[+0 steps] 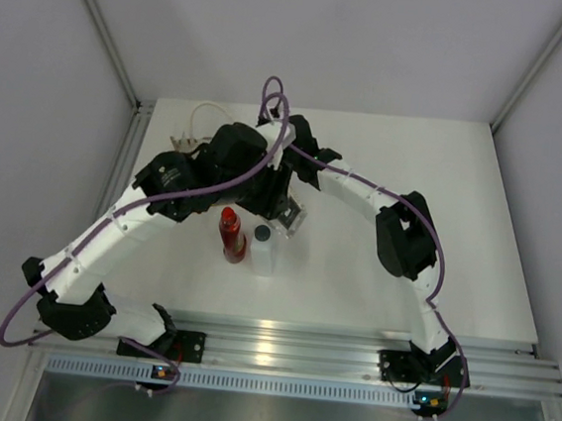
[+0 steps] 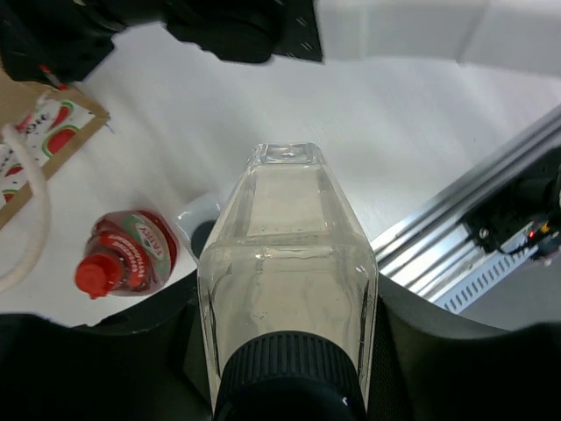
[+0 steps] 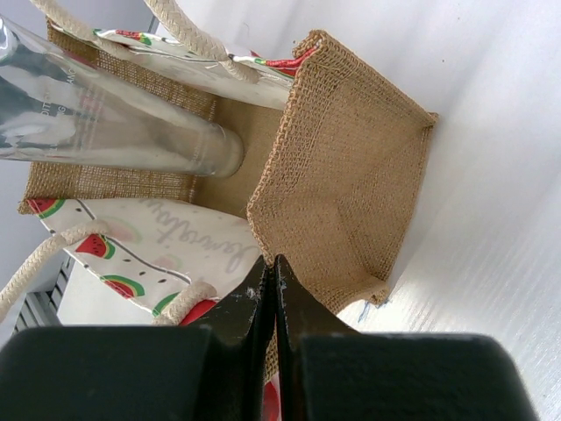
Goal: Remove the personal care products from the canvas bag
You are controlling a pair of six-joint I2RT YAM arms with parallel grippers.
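Note:
I should next move my left gripper back toward the aluminium bar and down where the table (image 1: pixel 298 271) beside the white bottle is empty.
My left gripper (image 2: pixel 289 303) is shut on a clear, pale bottle (image 2: pixel 285 224) with a black ribbed cap and holds it above the table. Another clear bottle shows in the right wrist view (image 3: pixel 105 123), standing inside the bag. My right gripper (image 3: pixel 274 263) is shut on the burlap rim of the canvas bag (image 3: pixel 351 158), whose watermelon-patterned side and rope handles show. A red bottle (image 1: pixel 231 234) and a white bottle with a dark cap (image 1: pixel 262 249) stand on the table. The bag (image 1: pixel 183 144) is mostly hidden under the arms. No second white bottle shows.
The table's front edge is an aluminium rail (image 1: pixel 347 348), which also shows in the left wrist view (image 2: pixel 456 237). Grey walls enclose the table on the left, right and back. The two arms cross over the back-left of the table.

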